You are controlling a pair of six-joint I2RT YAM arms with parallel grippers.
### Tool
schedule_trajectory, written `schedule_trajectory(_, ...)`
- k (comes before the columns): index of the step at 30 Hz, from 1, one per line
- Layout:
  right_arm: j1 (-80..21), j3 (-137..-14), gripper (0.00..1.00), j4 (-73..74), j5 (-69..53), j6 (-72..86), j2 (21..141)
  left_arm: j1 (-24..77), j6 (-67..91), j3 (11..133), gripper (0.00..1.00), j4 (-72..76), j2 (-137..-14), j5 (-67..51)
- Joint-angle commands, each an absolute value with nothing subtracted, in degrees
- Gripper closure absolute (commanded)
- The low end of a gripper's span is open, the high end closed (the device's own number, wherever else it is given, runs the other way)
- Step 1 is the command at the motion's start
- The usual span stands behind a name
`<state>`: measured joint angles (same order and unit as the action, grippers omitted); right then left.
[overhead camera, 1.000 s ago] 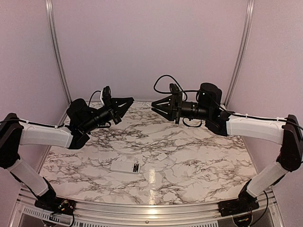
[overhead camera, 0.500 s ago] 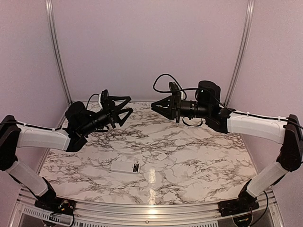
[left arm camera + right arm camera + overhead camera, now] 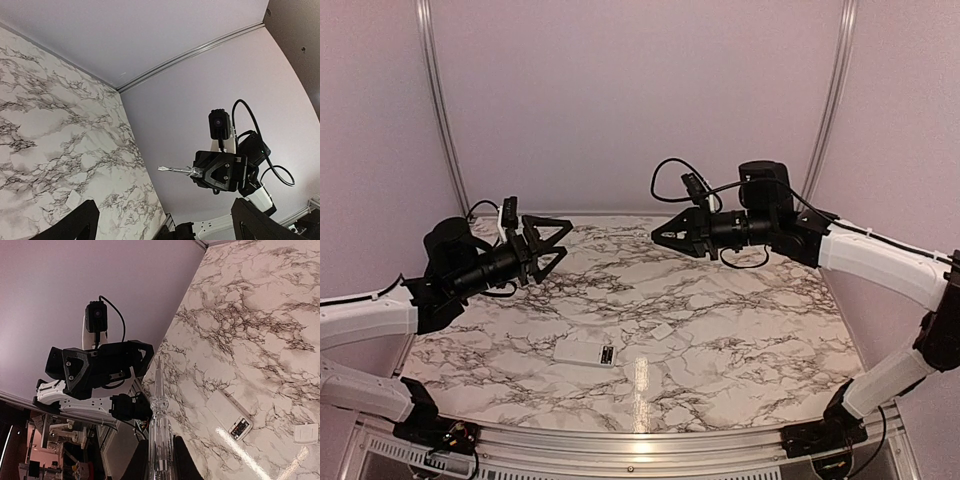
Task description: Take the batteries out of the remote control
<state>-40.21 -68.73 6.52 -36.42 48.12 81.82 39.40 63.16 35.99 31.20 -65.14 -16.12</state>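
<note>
My left gripper tilts downward next, lowers over the remote control's plain opposite end [image 3: 566, 351] and closes, since the screwdriver requires the remote control's dark hollow clear.
The remote control [image 3: 585, 353] lies flat on the marble table near the front, its dark recess and label at its right end; it also shows in the right wrist view [image 3: 229, 415]. Two batteries are in view in the remote's recess. My left gripper [image 3: 563, 238] hangs open and empty above the table's left back part, its jaws wide apart [image 3: 165, 212]. My right gripper [image 3: 660, 236] hovers at the back centre, facing the left one, shut on a clear-handled screwdriver [image 3: 160, 425] that sticks out past its fingertips. Both grippers are well above the remote.
A small white squarish cover piece [image 3: 662, 331] lies on the table [image 3: 740, 300] just right of the remote, and shows in the right wrist view [image 3: 306, 433]. Pale walls with metal rails [image 3: 438, 110] close in the back and sides.
My left gripper has opened wide and its arm has drawn back to the left. My right gripper has shifted slightly right, widening the gap between the two.
</note>
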Motion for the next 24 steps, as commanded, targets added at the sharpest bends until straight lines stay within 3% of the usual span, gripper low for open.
schedule_trajectory(1, -40.0, -73.3, 1.0, 21.7, -34.1, 38.6, 81.5, 39.5, 52.8, 36.3, 0.03, 8.7, -60.8, -11.1)
schedule_trajectory(14, -43.2, -78.8, 1.0, 39.0, -26.0, 30.9, 87.4, 39.5, 47.1, 36.2, 0.17, -8.6, -65.9, -7.7)
schedule_trajectory(24, -45.4, -83.0, 1.0, 48.4, -19.0, 18.6, 91.2, 39.9, 28.8, 47.8, 0.14, -20.5, -77.8, -11.3)
